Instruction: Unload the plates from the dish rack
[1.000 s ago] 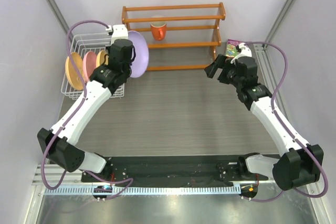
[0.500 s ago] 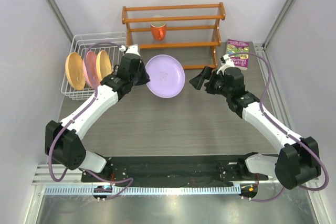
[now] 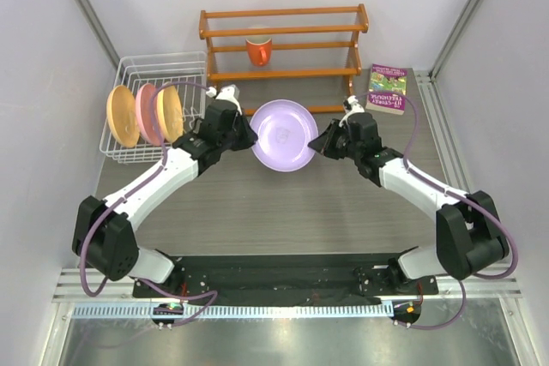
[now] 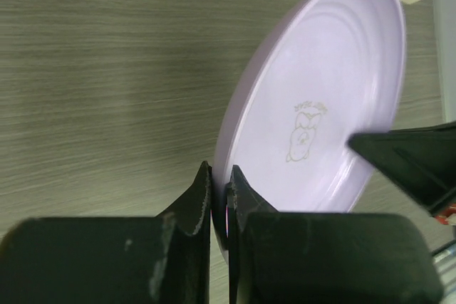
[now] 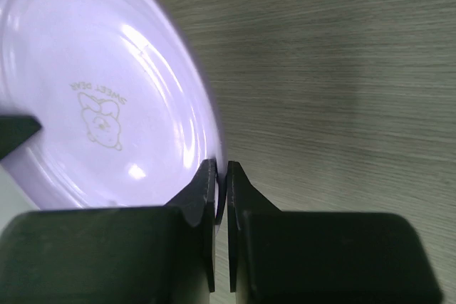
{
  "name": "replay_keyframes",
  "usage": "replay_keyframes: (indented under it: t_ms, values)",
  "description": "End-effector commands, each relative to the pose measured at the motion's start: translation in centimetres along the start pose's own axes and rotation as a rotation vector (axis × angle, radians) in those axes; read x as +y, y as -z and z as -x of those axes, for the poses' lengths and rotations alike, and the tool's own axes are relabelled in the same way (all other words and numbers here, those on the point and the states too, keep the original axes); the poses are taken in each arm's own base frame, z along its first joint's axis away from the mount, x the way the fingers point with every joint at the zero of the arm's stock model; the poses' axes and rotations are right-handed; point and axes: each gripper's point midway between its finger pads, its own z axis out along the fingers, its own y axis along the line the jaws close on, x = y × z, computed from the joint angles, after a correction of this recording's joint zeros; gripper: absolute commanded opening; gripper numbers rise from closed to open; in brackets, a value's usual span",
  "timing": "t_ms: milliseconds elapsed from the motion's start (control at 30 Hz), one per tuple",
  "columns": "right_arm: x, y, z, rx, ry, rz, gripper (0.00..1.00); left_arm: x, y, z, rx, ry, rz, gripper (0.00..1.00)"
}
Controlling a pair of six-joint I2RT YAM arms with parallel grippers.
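I need to bring the lavender plate in my right gripper down and back next, to the right in the top view, onto the table (image 3: 354,190) (image 5: 317,133), because that part of the table is empty.
A lavender plate (image 3: 285,135) hangs over the middle of the table, held at both sides. My left gripper (image 3: 250,136) is shut on its left rim, and the left wrist view shows the rim pinched between the jaws (image 4: 219,191). My right gripper (image 3: 318,143) is shut on the opposite rim (image 5: 221,179). The plate's inside carries a small bear print (image 5: 100,115). The white wire dish rack (image 3: 154,63) stands at the far left. Three plates stand upright in it: an orange-tan one (image 3: 122,116), a pink one (image 3: 147,113) and a second orange-tan one (image 3: 170,111).
An orange-brown wooden shelf rack (image 3: 283,13) stands at the back with an orange-red mug (image 3: 259,50) on it. A book (image 3: 389,88) lies at the back right. Grey walls close in both sides of the table.
My left arm carried the lavender plate from the dish rack rightward to the table's middle. My right arm swung left and its open jaws shut on the plate's right rim.
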Motion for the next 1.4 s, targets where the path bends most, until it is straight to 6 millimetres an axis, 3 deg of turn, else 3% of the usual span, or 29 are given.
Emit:
replay_keyframes:
  t_ms: [0, 67, 100, 167, 200, 233, 267, 400, 533, 633, 767, 900, 1033, 1233, 1367]
  values:
    - [1.1, 0.7, 2.9, -0.089, 0.017, -0.009, 0.01, -2.3, 2.2, 3.3, -0.132, 0.022, -0.09, 0.0]
    - [0.7, 1.2, 2.9, -0.09, 0.03, -0.039, 0.01, -2.1, 2.3, 3.3, -0.14, 0.014, -0.082, 0.06]
    - [0.6, 1.7, 3.6, -0.118, 0.034, -0.057, 0.01, -2.1, 2.5, 3.4, -0.147, 0.009, -0.082, 0.4]
    - [-0.2, 2.7, 3.4, -0.116, 0.044, -0.105, 0.01, -1.8, 2.4, 3.4, -0.15, -0.001, -0.07, 0.59]
    - [-0.7, 3.6, 4.4, -0.161, 0.052, -0.148, 0.01, -1.5, 2.3, 3.4, -0.152, -0.002, -0.059, 0.78]
    - [-1.5, 4.3, 3.9, -0.143, 0.055, -0.192, 0.01, -1.2, 2.2, 3.2, -0.15, -0.007, -0.048, 0.83]
    - [-2.1, 4.8, 4.1, -0.149, 0.073, -0.225, 0.01, -1.1, 2.2, 3.2, -0.152, -0.013, -0.042, 0.99]
    - [-5.3, 7.9, 3.9, -0.124, 0.113, -0.414, 0.01, 0.8, 2.5, 3.1, -0.181, -0.086, 0.029, 0.99]
    - [-9.9, 11.1, 2.3, -0.053, 0.11, -0.629, 0.01, 5.2, 4.7, 4.8, -0.3, -0.143, 0.242, 0.99]
    - [-12.2, 12.0, 1.0, -0.012, 0.06, -0.668, 0.01, 7.5, 6.4, 6.0, -0.348, -0.192, 0.383, 0.99]
    - [-13.8, 11.3, -1.0, 0.047, 0.035, -0.655, 0.01, 9.3, 8.0, 7.3, -0.398, -0.242, 0.486, 0.99]
    - [-13.5, 9.6, -1.4, 0.052, -0.001, -0.601, 0.01, 11.0, 8.8, 8.5, -0.424, -0.224, 0.532, 0.99]
    - [-13.2, 7.8, -2.5, 0.07, -0.051, -0.536, 0.02, 14.2, 9.7, 9.8, -0.426, -0.205, 0.627, 0.99]
    - [-14.6, 6.5, -3.9, 0.108, -0.081, -0.57, 0.17, 17.9, 10.0, 10.7, -0.425, -0.2, 0.742, 0.99]
    - [-14.9, 6.6, -3.8, 0.099, -0.077, -0.59, 0.24, 19.7, 9.9, 11.8, -0.444, -0.213, 0.829, 1.0]
